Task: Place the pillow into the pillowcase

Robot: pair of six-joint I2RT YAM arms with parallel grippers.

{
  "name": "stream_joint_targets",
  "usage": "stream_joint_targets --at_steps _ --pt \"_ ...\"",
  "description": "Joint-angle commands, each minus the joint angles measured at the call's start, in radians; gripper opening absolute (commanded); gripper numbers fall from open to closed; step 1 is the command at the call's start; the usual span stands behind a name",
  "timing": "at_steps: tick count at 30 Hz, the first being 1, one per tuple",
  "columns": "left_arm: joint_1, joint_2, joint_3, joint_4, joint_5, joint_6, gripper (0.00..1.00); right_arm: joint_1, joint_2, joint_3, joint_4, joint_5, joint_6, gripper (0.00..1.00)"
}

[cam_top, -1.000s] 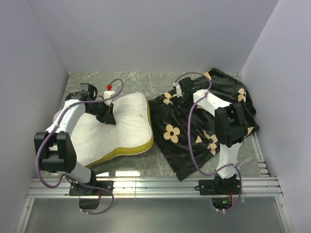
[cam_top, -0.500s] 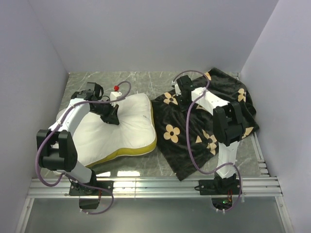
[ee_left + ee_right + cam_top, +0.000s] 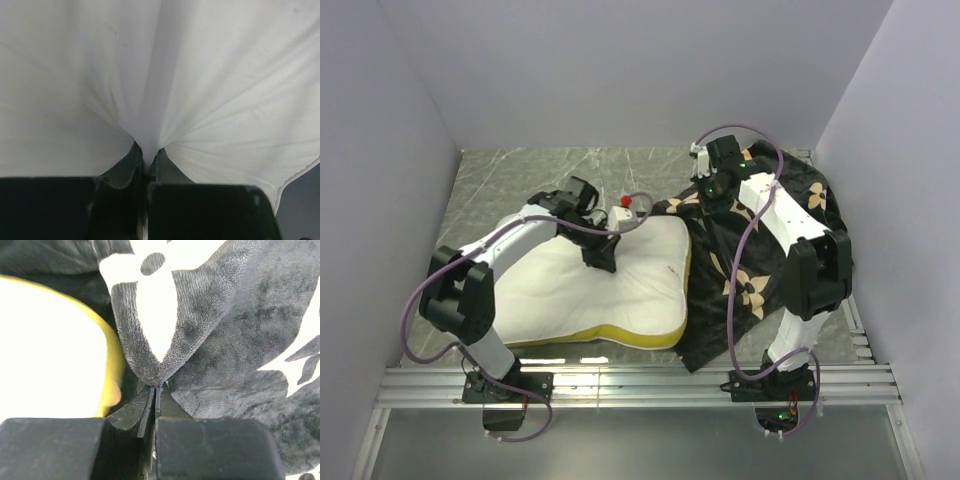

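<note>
The black pillowcase's edge (image 3: 704, 232) lies to the right of my left gripper in the top view, so I will drag the pillow (image 3: 620, 295), still outside it, that way and release.
The white pillow (image 3: 620, 295), with a yellow band along its front edge, lies in the middle of the table. Its right end touches the black flowered pillowcase (image 3: 760, 265). My left gripper (image 3: 603, 262) is shut on a pinch of the pillow's top cloth, which fills the left wrist view as white fabric (image 3: 210, 90) bunched into the left gripper (image 3: 148, 159). My right gripper (image 3: 706, 192) is shut on the pillowcase's left back edge and holds it up. In the right wrist view the plush black fabric (image 3: 225, 340) folds into the right gripper (image 3: 159, 386), with the pillow (image 3: 45, 350) just to its left.
Grey walls close the table (image 3: 500, 180) in on the left, back and right. A metal rail (image 3: 640, 385) with both arm bases runs along the near edge. The pillowcase's right side lies bunched against the right wall.
My left arm has dragged the pillow to the right until it meets the pillowcase. My right gripper has shut on the pillowcase edge and lifted it.
</note>
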Motion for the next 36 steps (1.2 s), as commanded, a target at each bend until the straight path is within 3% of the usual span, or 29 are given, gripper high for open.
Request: stream_joint_targets --at_steps 1,5,9,14,18,21,25,27,28,29,30,31,32,34,36 --pt "-0.058 0.024 0.052 0.133 0.127 -0.089 0.0 -0.027 -0.064 0.049 -0.036 -0.105 0.024 0.0" --pt "-0.118 0.073 0.081 0.243 0.144 -0.176 0.0 -0.03 -0.093 0.021 -0.045 -0.178 0.014 0.0" --pt "-0.123 0.16 0.15 0.395 0.139 -0.381 0.0 -0.032 -0.153 -0.037 -0.039 -0.255 0.004 0.0" --pt "-0.124 0.274 0.242 0.541 0.11 -0.506 0.0 -0.033 -0.199 -0.095 -0.04 -0.311 -0.009 0.0" --pt "-0.095 0.332 0.228 0.778 -0.071 -0.75 0.0 -0.035 -0.197 -0.115 -0.043 -0.321 -0.008 0.0" --pt "-0.095 0.43 0.286 0.787 -0.214 -0.84 0.0 -0.036 -0.196 -0.125 -0.025 -0.331 0.007 0.0" --pt "-0.098 0.544 0.352 0.789 -0.209 -0.877 0.0 -0.059 -0.173 -0.105 -0.034 -0.314 0.017 0.0" --pt "-0.09 0.538 0.328 0.82 -0.161 -0.889 0.01 -0.076 -0.15 -0.092 -0.046 -0.283 0.02 0.11" --pt "-0.086 0.529 0.319 0.825 -0.137 -0.889 0.11 -0.117 -0.145 -0.089 -0.066 -0.262 0.027 0.16" --pt "-0.081 0.521 0.308 0.825 -0.122 -0.877 0.18 -0.143 -0.144 -0.097 -0.071 -0.251 0.033 0.32" --pt "-0.078 0.501 0.3 0.82 -0.084 -0.867 0.25 -0.178 -0.154 -0.102 -0.076 -0.249 0.035 0.39" --pt "-0.077 0.489 0.299 0.805 -0.071 -0.848 0.43 -0.217 -0.164 -0.108 -0.088 -0.252 0.038 0.43" --pt "-0.077 0.475 0.299 0.747 -0.064 -0.79 0.51 -0.29 -0.174 -0.12 -0.097 -0.26 0.034 0.61" --pt "-0.078 0.412 0.296 0.69 -0.036 -0.71 0.67 -0.353 -0.216 -0.15 -0.134 -0.263 0.008 0.64" --pt "-0.08 0.342 0.282 0.607 -0.016 -0.586 0.74 -0.4 -0.263 -0.192 -0.161 -0.262 -0.016 0.64"
